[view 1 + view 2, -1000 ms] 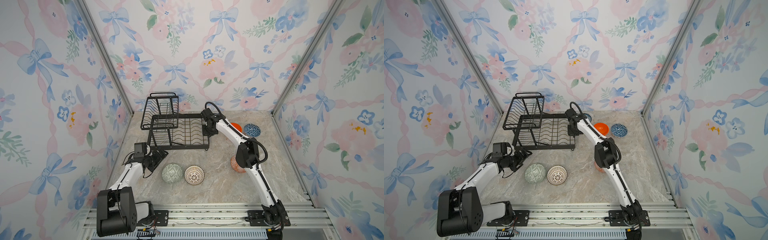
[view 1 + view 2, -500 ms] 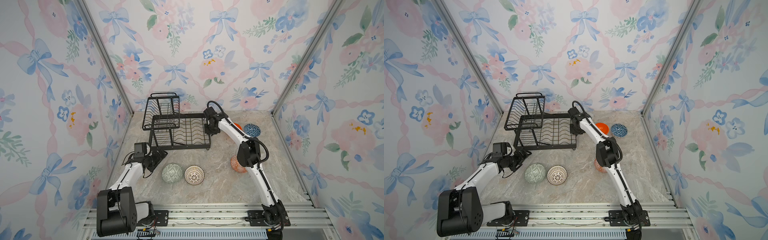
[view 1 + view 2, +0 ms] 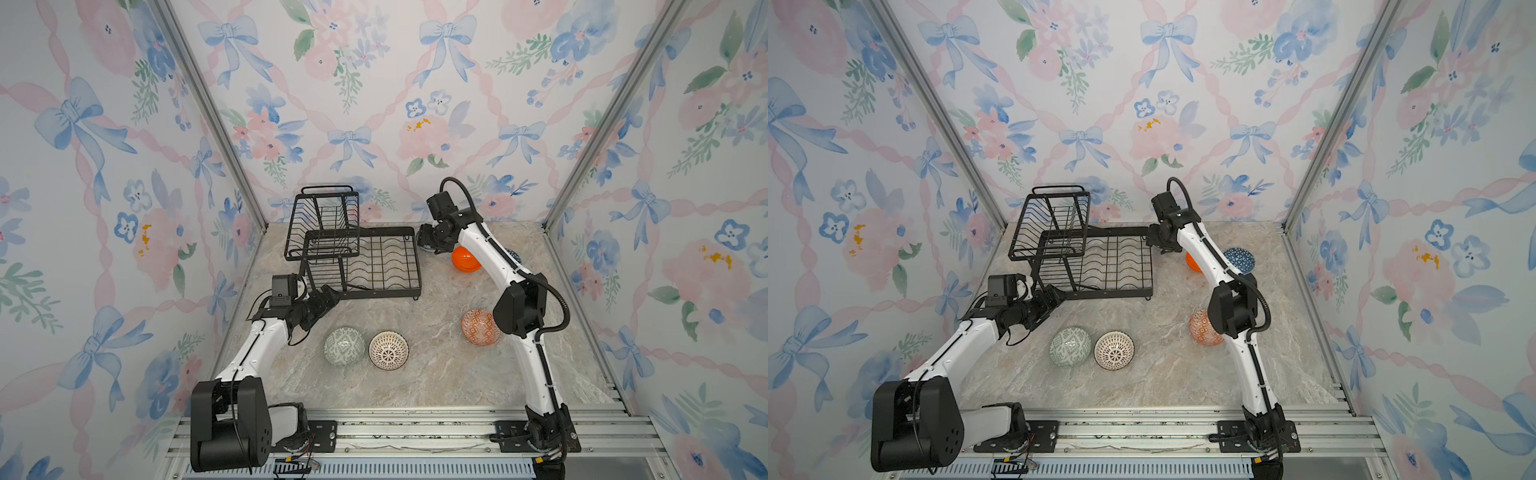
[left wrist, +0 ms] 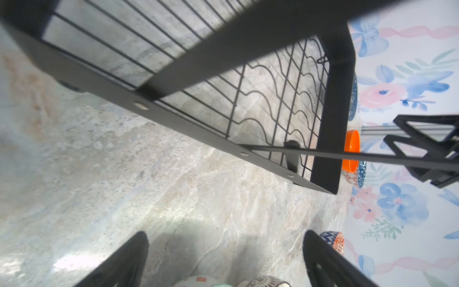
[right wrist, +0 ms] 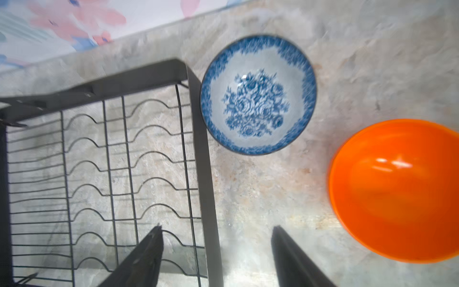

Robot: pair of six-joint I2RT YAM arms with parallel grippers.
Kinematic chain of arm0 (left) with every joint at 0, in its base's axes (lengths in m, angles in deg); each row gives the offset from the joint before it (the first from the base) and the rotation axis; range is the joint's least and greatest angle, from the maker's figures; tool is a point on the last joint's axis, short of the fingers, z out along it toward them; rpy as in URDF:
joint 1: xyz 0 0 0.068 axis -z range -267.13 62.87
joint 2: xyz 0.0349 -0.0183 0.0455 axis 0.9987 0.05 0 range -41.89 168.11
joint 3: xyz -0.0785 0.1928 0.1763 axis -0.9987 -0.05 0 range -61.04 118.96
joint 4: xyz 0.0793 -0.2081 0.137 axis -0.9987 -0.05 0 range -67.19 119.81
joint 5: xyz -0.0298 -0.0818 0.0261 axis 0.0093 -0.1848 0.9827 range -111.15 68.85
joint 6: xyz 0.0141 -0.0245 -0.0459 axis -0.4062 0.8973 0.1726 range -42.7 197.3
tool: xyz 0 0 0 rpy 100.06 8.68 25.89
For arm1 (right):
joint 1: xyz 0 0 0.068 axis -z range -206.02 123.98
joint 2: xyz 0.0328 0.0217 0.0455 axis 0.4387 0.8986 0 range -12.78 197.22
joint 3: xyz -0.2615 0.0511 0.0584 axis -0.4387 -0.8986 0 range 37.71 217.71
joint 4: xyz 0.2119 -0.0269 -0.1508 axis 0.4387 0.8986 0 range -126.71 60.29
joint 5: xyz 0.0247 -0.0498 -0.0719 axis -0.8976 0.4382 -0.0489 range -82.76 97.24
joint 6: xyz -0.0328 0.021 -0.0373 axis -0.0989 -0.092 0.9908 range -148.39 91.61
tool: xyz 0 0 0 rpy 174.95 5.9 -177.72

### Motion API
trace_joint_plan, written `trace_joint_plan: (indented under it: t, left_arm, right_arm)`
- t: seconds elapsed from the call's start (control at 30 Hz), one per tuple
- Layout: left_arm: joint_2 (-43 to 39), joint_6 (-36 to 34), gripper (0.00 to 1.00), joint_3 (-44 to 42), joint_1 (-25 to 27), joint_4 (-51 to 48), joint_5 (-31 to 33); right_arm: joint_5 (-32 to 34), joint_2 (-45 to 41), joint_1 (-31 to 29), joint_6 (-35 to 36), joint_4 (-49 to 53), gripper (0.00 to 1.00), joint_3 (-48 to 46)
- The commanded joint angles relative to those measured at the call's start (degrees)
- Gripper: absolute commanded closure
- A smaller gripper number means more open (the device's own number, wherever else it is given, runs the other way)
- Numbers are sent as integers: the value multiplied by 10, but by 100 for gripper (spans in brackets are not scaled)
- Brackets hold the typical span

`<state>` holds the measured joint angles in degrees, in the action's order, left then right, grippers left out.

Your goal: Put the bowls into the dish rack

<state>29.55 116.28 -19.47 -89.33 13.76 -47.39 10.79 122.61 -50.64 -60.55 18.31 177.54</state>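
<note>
My right gripper needs to move toward the orange bowl [image 3: 465,259] and down onto the floral bowl's rim facing it. That rim is below the gripper, clear of the rack.
The black wire dish rack [image 3: 374,291] [image 3: 1100,296] stands at the back left with nothing in it. My right gripper [image 3: 428,245] [image 5: 217,227] is open and hovers above its right rim [image 5: 201,174], clear of it. Just beyond lie the blue-and-white floral bowl [image 5: 258,94] and the plain orange bowl [image 3: 465,259] [image 5: 397,188]. My left gripper [image 3: 328,297] [image 4: 226,238] is open and holds nothing, by the rack's front left corner. On the table sit the grey-green bowl [image 3: 344,347], the brown-lattice bowl [image 3: 388,350], the orange-and-white bowl [image 3: 478,327] and the blue geometric bowl [image 3: 1239,259].
Floral walls enclose the marble table [image 3: 436,374] on three sides. The rack's raised upper basket [image 3: 322,224] stands over its left end. The right arm's elbow [image 3: 519,307] hangs beside the orange-and-white bowl. An aluminium rail [image 3: 395,428] runs along the front edge.
My right gripper has gone from shut to open at the rack's right rim. The rack has shifted slightly to the right. The left arm has risen a little.
</note>
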Motion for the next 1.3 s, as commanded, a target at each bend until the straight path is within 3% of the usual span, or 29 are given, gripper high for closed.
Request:
trace_joint_plan:
  t: [0.0, 0.27, 0.6, 1.27]
  left_arm:
    - [-15, -45, 2, 31, 37, -3, -19]
    - [-13, -58, 2, 93, 170, -1, 60]
    - [57, -32, 2, 160, 273, 0, 107]
    - [170, -24, 2, 267, 298, 0, 101]
  right_arm:
    - [-3, 3, 39, -50, 0, 28, 24]
    - [-30, 56, 91, -94, -46, 38, 52]
    - [-56, 134, 107, -90, -72, 42, 101]
    - [-79, 214, 95, -113, -120, 59, 122]
